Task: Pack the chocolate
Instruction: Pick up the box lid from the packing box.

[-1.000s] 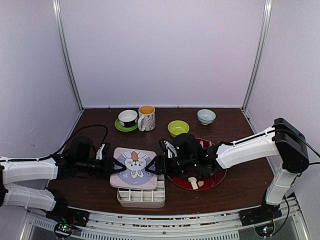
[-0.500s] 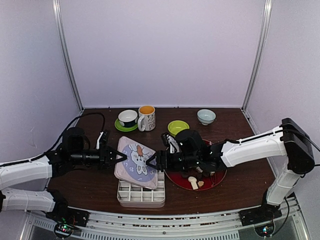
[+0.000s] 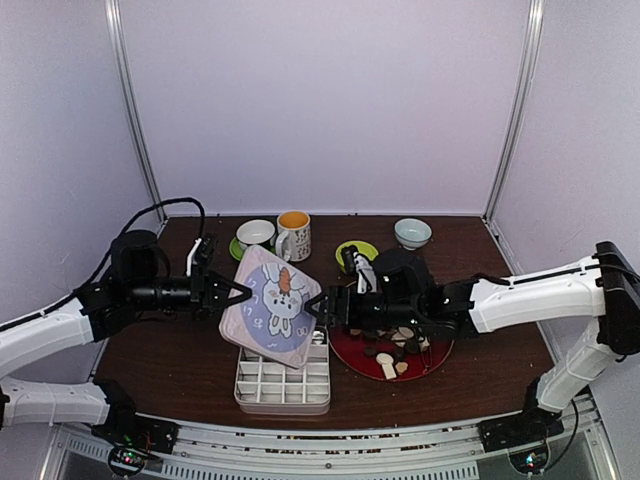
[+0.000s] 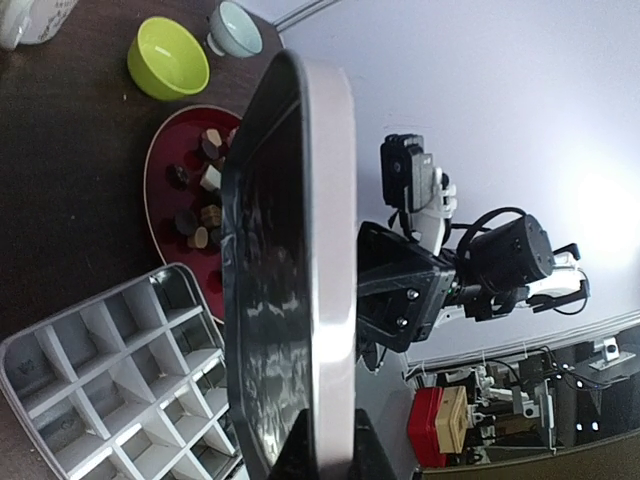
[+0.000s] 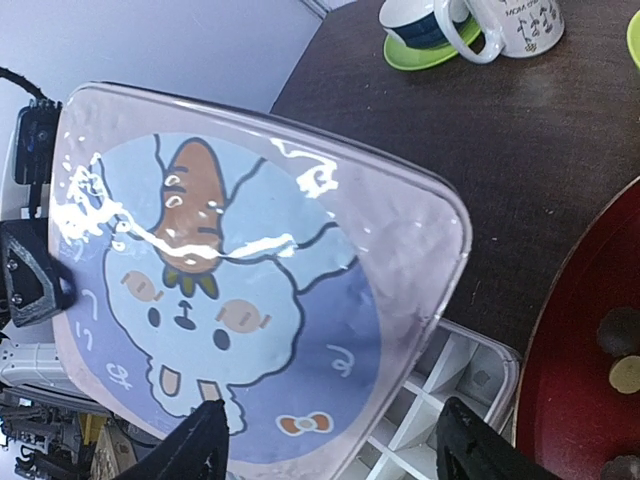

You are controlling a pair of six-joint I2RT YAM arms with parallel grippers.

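I will move my left gripper to the left in the top view, turn it and put the lid down on the tabletop beside the box (image 3: 283,381), because that spot is clear.
The chocolate (image 3: 388,347) lies as several brown, tan and cream pieces on a red plate (image 3: 437,357), right of an open grey box (image 3: 283,381) with empty compartments. The box's lid (image 3: 272,308), printed with a rabbit and a carrot, stands tilted above the box. My left gripper (image 3: 238,293) is shut on the lid's left rim; in the left wrist view the lid (image 4: 290,250) is edge-on between the fingers of the left gripper (image 4: 325,455). My right gripper (image 3: 318,305) is open at the lid's right edge, its fingers spread wide in front of the lid (image 5: 230,290) and holding nothing.
Along the back stand a cup on a green saucer (image 3: 255,238), a white mug (image 3: 293,236), a green bowl (image 3: 352,248) partly behind the right arm, and a pale blue bowl (image 3: 412,233). Grey walls close in on three sides.
The lid has gone from lying flat on the box to tilted up. My left gripper closed on its left rim and rose. The right arm drew up and right.
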